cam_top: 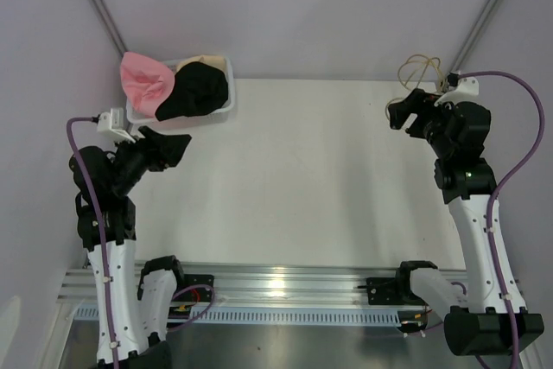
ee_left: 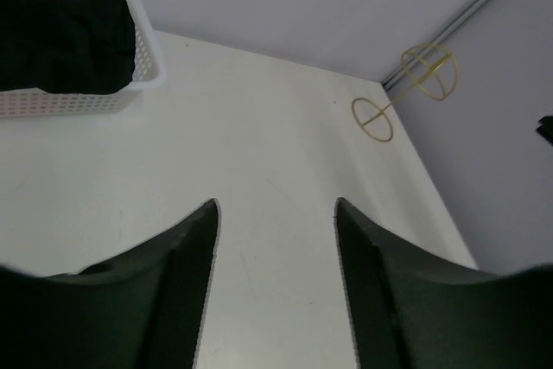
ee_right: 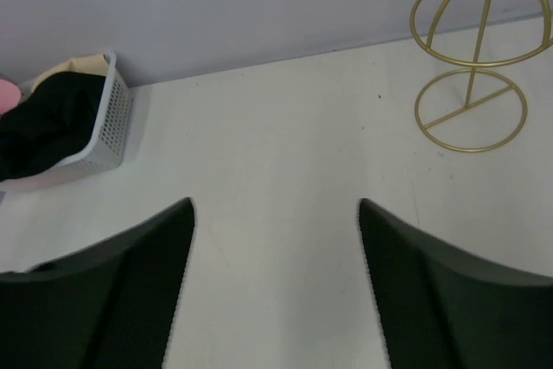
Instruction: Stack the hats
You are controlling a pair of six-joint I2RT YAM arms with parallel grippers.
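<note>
Next, my right gripper moves outward and with a turn onto the curved top wire point(cam_top: 421, 59) point(ee_right: 445, 6) of the gold stand, because that stands far across the table from the hats.
The hats lie in a white mesh basket point(cam_top: 200, 118) at the table's back left. A black hat point(cam_top: 194, 91) lies on top, a pink hat point(cam_top: 143, 79) hangs over the basket's left rim, and a beige hat point(cam_top: 216, 63) peeks out behind the black one. The black hat also shows in the left wrist view point(ee_left: 60, 23) and the right wrist view point(ee_right: 39, 123). My left gripper point(cam_top: 180, 146) is open and empty just in front of the basket. My right gripper point(cam_top: 394, 115) is open and empty at the back right, far from the hats.
A gold wire hat stand point(cam_top: 421, 69) stands at the back right corner, close behind my right gripper; it also shows in the right wrist view point(ee_right: 471, 58) and the left wrist view point(ee_left: 406, 88). Grey walls close the back and sides. A metal rail runs along the near edge.
</note>
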